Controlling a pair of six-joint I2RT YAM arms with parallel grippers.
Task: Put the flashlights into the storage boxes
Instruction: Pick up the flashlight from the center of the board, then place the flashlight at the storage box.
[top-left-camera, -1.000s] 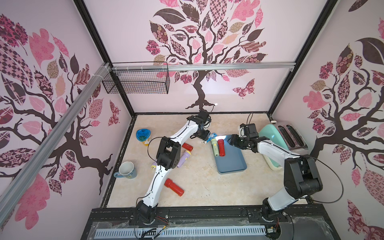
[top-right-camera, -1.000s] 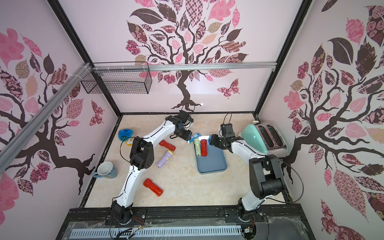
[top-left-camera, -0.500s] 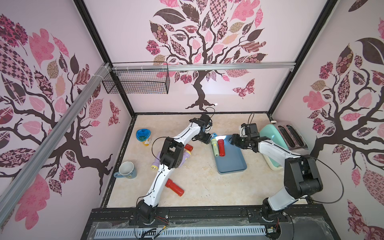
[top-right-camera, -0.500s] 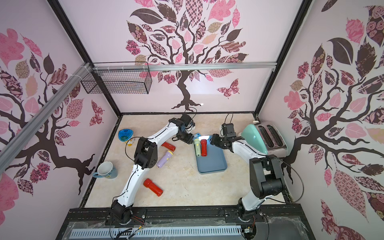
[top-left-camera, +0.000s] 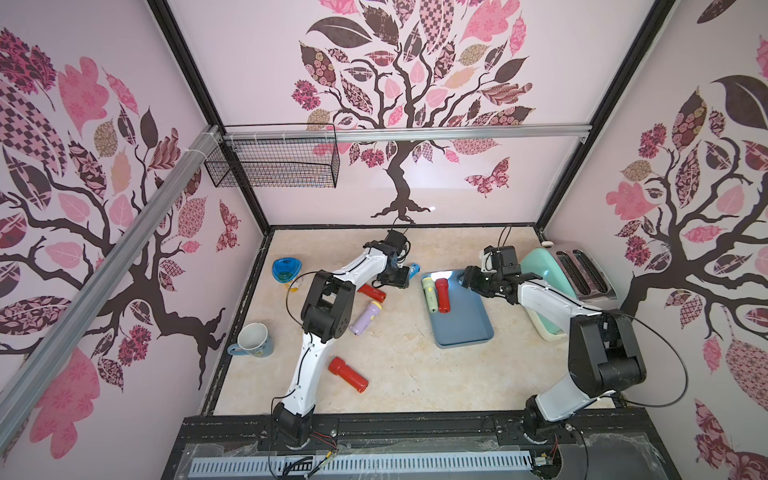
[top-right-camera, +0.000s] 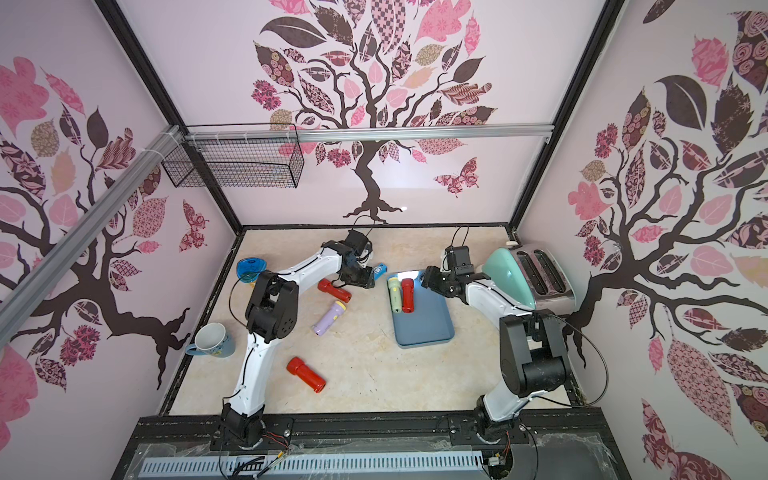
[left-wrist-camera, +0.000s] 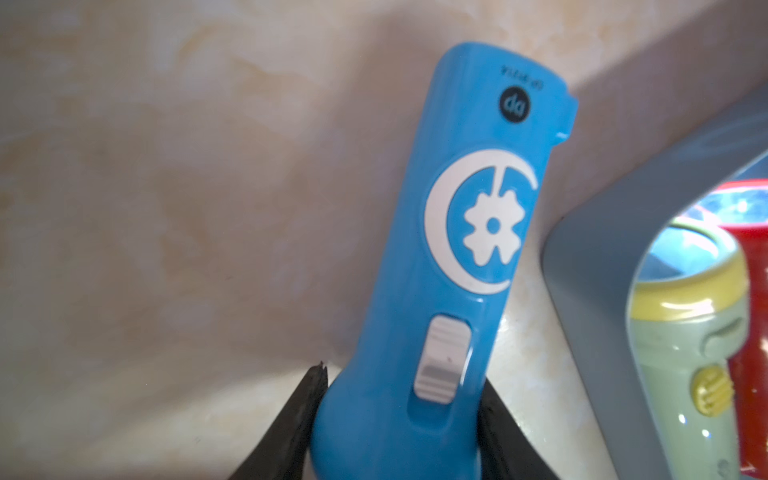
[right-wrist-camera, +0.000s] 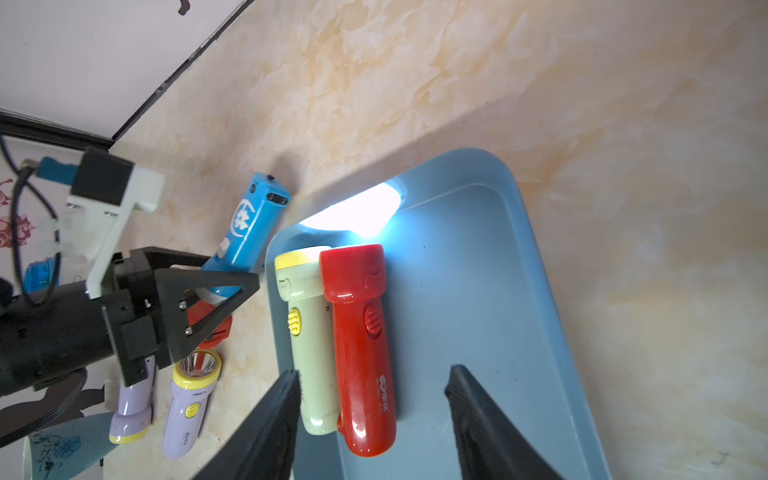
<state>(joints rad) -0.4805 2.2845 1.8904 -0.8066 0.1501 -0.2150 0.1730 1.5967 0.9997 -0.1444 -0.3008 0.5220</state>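
Observation:
The storage box's bottom is bare beside the red flashlight, so my left gripper should next lift over the box's rim and past both flashlights inside, then lower and release there.
The blue-and-white flashlight (left-wrist-camera: 469, 249) is held up off the table just left of the slate-blue storage box (top-left-camera: 461, 328). My left gripper (left-wrist-camera: 401, 382) is shut on its wide head, one jaw pressed against each side. Inside the box a pale green flashlight (right-wrist-camera: 305, 332) and a red one (right-wrist-camera: 361, 332) lie side by side along the left rim. My right gripper (right-wrist-camera: 372, 372) hovers open over their tail ends and holds nothing. On the table, a red flashlight (top-left-camera: 372, 293) and a lilac one (top-left-camera: 365, 318) lie beside my left arm. Another red one (top-left-camera: 348, 375) lies nearer the front.
A mint-green toaster (top-left-camera: 557, 270) stands against the right wall behind my right arm. A blue-lidded jar (top-left-camera: 286, 269) and a mug (top-left-camera: 253, 338) sit along the left edge. A black wire basket (top-left-camera: 274, 166) hangs on the back wall. A second lilac flashlight (right-wrist-camera: 133, 407) lies under my left arm.
My left gripper's jaws have closed in onto the blue-and-white flashlight, and the left arm has shifted slightly left, carrying it along. The right arm has stayed still.

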